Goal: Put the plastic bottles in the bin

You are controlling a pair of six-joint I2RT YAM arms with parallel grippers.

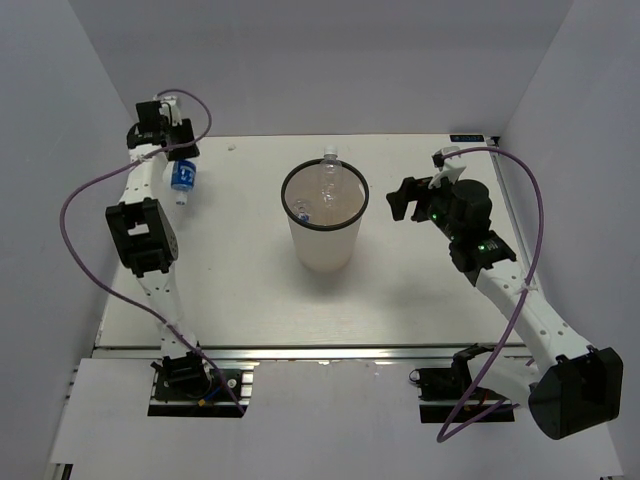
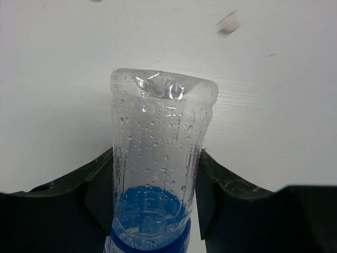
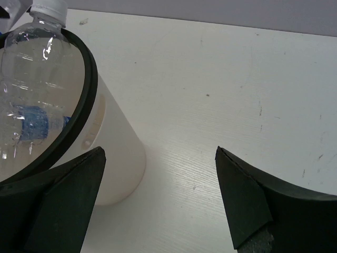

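The left gripper swings up, then right in the top view, over the bin's opening point(image 1: 307, 190) next and comes down to release, as room remains beside the leaning bottle.
The bin point(image 1: 324, 240) stands mid-table, translucent white with a black rim. Inside it a clear bottle point(image 1: 328, 178) with a white cap leans on the far rim, and a blue-capped one point(image 1: 303, 212) lies lower down. The right wrist view shows the bin point(image 3: 113, 158) and that clear bottle point(image 3: 37, 58). My left gripper point(image 1: 176, 158) is at the far left, shut on a clear bottle with a blue label point(image 1: 183, 178), held above the table. In the left wrist view this bottle point(image 2: 158, 158) sits between the fingers. My right gripper point(image 1: 405, 200) is open and empty, right of the bin.
White walls close in the table on the left, right and far sides. A small white scrap point(image 1: 231, 148) lies near the far edge, left of the bin. A purple cable point(image 1: 90, 190) loops beside the left arm and another one point(image 1: 525, 290) beside the right arm.
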